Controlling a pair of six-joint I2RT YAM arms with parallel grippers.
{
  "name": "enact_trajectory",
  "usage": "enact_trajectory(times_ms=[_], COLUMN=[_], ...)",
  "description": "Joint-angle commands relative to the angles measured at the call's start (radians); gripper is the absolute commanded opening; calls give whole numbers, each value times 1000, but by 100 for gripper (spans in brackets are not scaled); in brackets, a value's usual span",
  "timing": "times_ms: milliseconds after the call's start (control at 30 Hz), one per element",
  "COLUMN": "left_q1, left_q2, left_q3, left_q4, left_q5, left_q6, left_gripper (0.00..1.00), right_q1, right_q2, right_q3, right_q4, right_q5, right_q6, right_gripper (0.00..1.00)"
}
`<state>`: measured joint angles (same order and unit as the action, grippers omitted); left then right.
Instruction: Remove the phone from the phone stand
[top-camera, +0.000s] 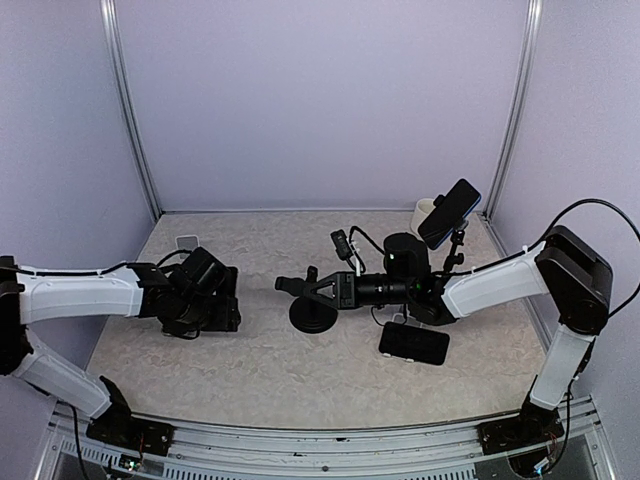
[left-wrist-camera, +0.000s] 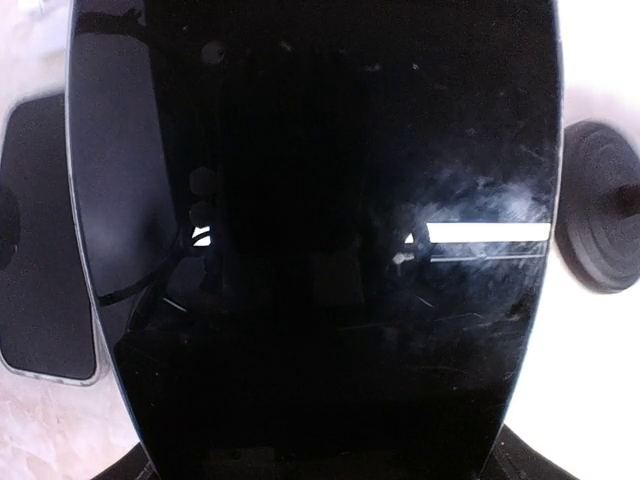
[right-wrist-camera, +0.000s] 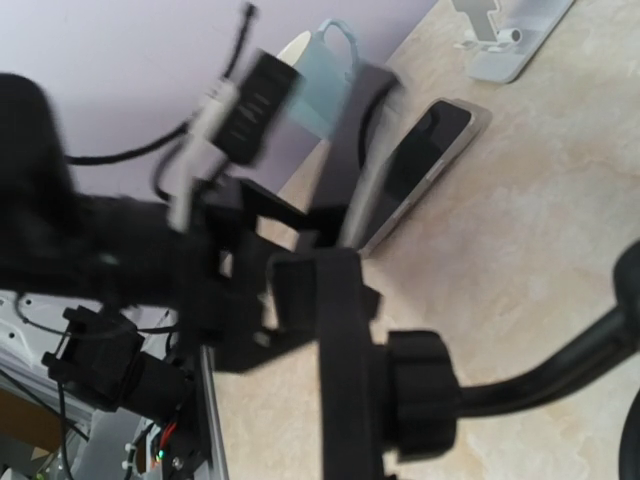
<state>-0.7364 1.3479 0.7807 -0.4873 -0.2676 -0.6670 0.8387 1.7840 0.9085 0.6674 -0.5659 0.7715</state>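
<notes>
Bare tabletop lies below my left gripper, to its right in the top view. I will next lower it toward the stand's round base and release the phone.
A black phone (left-wrist-camera: 320, 200) fills the left wrist view, lying across my left gripper (top-camera: 200, 290) and hiding its fingers; the gripper looks shut on it, low over the table at the left. The black phone stand (top-camera: 313, 315) stands mid-table on its round base, which also shows in the left wrist view (left-wrist-camera: 600, 220). Its clamp (top-camera: 300, 288) holds no phone. My right gripper (top-camera: 345, 290) is shut on the stand's clamp arm (right-wrist-camera: 340, 330), by the knob (right-wrist-camera: 420, 400).
A second phone in a clear case (left-wrist-camera: 45, 250) lies by my left gripper. Another phone (top-camera: 413, 343) lies flat under my right arm. A further phone (top-camera: 450, 212) sits on a stand at the back right beside a cup (top-camera: 425, 212). A white stand (top-camera: 187, 242) is back left.
</notes>
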Motion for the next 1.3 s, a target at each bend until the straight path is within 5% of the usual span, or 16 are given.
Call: enact_trajectory(times_ms=[0, 600, 1000, 1267], left_q1=[-13, -57, -78, -86], left_q2=[68, 267, 301, 272], left_q3=[20, 48, 78, 61], left_q4=[34, 101, 91, 103], left_q5=[-10, -21, -33, -40], left_q6=[-34, -64, -75, -74], left_gripper=[24, 31, 53, 81], right_q1=[-16, -16, -15, -15], right_q2=[14, 15, 10, 11], right_q3=[3, 6, 0, 0], right_q4=[-90, -83, -83, -81], right_q5=[12, 7, 12, 14], right_q6=[6, 3, 5, 9], right_gripper=[0, 0, 0, 0])
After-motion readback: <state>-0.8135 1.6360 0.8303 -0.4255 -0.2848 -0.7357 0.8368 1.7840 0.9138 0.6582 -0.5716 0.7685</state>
